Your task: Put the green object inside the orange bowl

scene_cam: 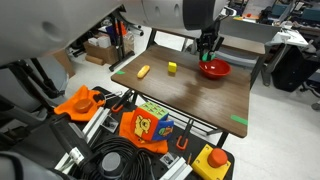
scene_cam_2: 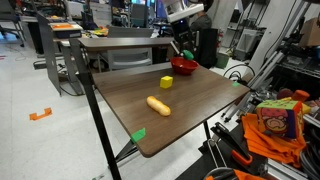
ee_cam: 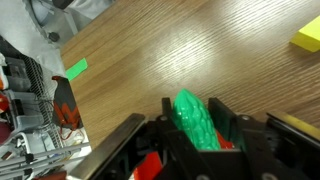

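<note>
I have the green object hanging above the red bowl, so next I will lower my gripper a little over its opening (scene_cam: 214,68), then open my gripper.
My gripper (ee_cam: 195,125) is shut on the green object (ee_cam: 193,120), a bumpy green chunk held between the two black fingers. Red of the bowl (ee_cam: 150,165) shows just below the fingers in the wrist view. In both exterior views the gripper (scene_cam: 207,47) (scene_cam_2: 184,50) hangs right above the red bowl (scene_cam: 215,70) (scene_cam_2: 184,67) at the far end of the brown table (scene_cam: 190,95). The green object is visible in the exterior views.
A yellow-green cube (scene_cam: 172,67) (scene_cam_2: 166,82) (ee_cam: 307,38) and an orange-yellow oblong item (scene_cam: 144,71) (scene_cam_2: 158,105) lie on the table. Green tape strips mark the corners (scene_cam: 239,121) (scene_cam_2: 138,134) (ee_cam: 75,69). Boxes, cables and orange clutter lie beside the table (scene_cam: 145,125).
</note>
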Robot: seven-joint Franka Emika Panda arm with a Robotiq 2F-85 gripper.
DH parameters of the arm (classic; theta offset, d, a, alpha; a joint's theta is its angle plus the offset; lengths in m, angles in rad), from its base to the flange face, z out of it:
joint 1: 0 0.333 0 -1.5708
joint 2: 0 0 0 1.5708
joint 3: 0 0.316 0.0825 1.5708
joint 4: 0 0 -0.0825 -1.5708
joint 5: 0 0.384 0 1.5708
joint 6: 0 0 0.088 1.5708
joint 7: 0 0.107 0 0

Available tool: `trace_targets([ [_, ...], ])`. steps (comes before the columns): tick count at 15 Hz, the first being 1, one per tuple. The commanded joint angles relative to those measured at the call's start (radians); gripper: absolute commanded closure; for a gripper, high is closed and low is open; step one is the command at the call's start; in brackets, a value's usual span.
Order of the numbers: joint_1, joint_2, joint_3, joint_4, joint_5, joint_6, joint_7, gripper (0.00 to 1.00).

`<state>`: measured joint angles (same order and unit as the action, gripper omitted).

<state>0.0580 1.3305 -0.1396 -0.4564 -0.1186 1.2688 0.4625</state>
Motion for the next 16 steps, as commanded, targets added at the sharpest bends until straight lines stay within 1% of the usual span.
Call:
trace_targets([
  [1, -0.008, 0.042, -0.004, 0.031, 0.004, -0.020, 0.028, 0.83],
  [7, -0.022, 0.058, -0.009, 0.039, 0.006, -0.029, 0.048, 0.83],
  [10, -0.025, 0.027, -0.008, 0.002, 0.008, -0.015, 0.043, 0.83],
  [13, -0.032, 0.026, -0.007, -0.002, 0.010, -0.020, 0.045, 0.83],
  [16, -0.043, 0.037, -0.008, 0.013, 0.013, -0.021, 0.058, 0.83],
])
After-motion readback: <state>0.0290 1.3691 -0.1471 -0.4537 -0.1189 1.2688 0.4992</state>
